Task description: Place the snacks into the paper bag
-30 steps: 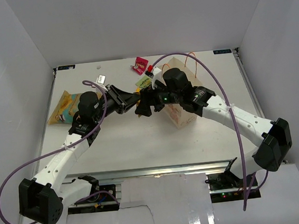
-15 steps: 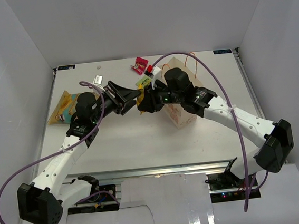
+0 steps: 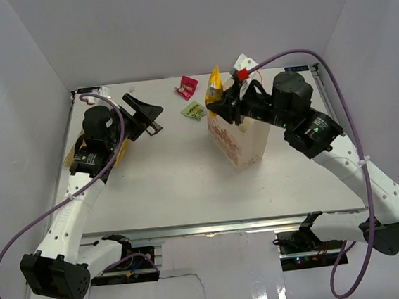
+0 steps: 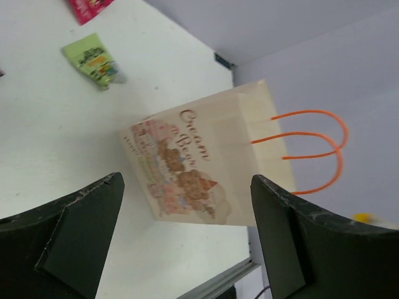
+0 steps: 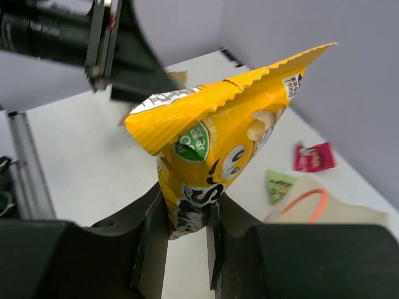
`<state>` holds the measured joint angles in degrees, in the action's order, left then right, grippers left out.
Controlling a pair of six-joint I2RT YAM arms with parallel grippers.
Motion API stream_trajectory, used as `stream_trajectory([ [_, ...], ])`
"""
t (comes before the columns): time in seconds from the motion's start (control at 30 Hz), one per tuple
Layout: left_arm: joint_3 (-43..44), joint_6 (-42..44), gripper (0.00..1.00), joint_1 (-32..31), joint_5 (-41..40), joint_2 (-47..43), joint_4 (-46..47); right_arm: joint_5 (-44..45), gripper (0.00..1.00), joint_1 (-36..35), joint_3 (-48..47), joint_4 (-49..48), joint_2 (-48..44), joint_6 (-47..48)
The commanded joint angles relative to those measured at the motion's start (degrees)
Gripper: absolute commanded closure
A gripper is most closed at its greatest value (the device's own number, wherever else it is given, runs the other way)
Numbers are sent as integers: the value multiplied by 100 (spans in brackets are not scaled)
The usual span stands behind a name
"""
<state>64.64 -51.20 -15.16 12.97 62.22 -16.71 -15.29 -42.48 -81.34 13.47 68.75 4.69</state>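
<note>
The robot's right gripper will next carry the yellow packet to the right in the top view, where the bag's opening point(image 5: 340, 215) lies, past the bag's rim and release it.
My right gripper point(image 3: 225, 103) point(image 5: 187, 215) is shut on the lower end of a yellow snack packet point(image 3: 214, 84) point(image 5: 215, 134), which stands upright above the far left rim of the paper bag point(image 3: 239, 138) point(image 4: 206, 165). The bag is upright, beige with orange handles point(image 4: 312, 152). A green packet point(image 3: 193, 110) point(image 4: 93, 56) and a magenta-pink packet point(image 3: 188, 86) point(image 5: 313, 157) lie on the table behind the bag. My left gripper point(image 3: 148, 117) point(image 4: 187, 187) is open and holds nothing, well left of the bag. A yellow-tan pouch point(image 3: 79, 148) lies at the left, partly under the left arm.
White walls close in the table point(image 3: 180, 172) on three sides. The left arm reaches along the left side and the right arm curves in from the right over the bag. A purple cable point(image 3: 296, 52) loops above the right arm.
The two grippers met at the table's middle. The left one has opened and drawn back to the left; the right one has shut on the yellow packet and carried it up over the bag.
</note>
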Motion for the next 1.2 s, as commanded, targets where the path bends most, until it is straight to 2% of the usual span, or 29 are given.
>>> stream_trajectory([
  [0.0, -486, 418, 7, 39, -339, -8, -544, 447, 81, 310, -356, -179, -195, 585],
  [0.17, -1005, 435, 7, 92, -348, 45, -377, 685, 80, 1056, -278, -170, -336, 674],
  [0.3, -1120, 549, 7, 136, -296, 264, -219, 755, 79, 1338, 65, -152, -371, 814],
  [0.53, -813, 918, 7, 206, -506, 1160, -201, 974, 78, 1584, 619, -126, -99, 946],
  [0.67, -506, 1042, 8, 241, -647, 1758, -254, 1072, 73, 1760, 733, -91, 68, 937],
  [0.73, -313, 1086, 8, 259, -699, 2083, -263, 1011, 63, 1778, 777, -47, 86, 999],
  [0.77, -234, 1129, 8, 259, -726, 2188, -280, 967, 53, 1778, 778, -12, 86, 1016],
  [0.9, 206, 1244, 8, 277, -1094, 2890, -447, 739, 36, 1787, 760, 120, -2, 1139],
  [0.97, 575, 1279, 8, 276, -1507, 3190, -675, 659, 31, 1787, 707, 216, -55, 1166],
  [1.03, 873, 1314, 8, 285, -1692, 3707, -833, 458, 31, 1804, 646, 401, -125, 1253],
  [1.1, 1383, 1384, 8, 277, -1824, 4077, -1044, -41, 30, 1840, 584, 664, -230, 1429],
  [1.17, 1734, 1402, 9, 277, -1947, 4605, -1254, -412, 24, 1883, 549, 866, -327, 1787],
])
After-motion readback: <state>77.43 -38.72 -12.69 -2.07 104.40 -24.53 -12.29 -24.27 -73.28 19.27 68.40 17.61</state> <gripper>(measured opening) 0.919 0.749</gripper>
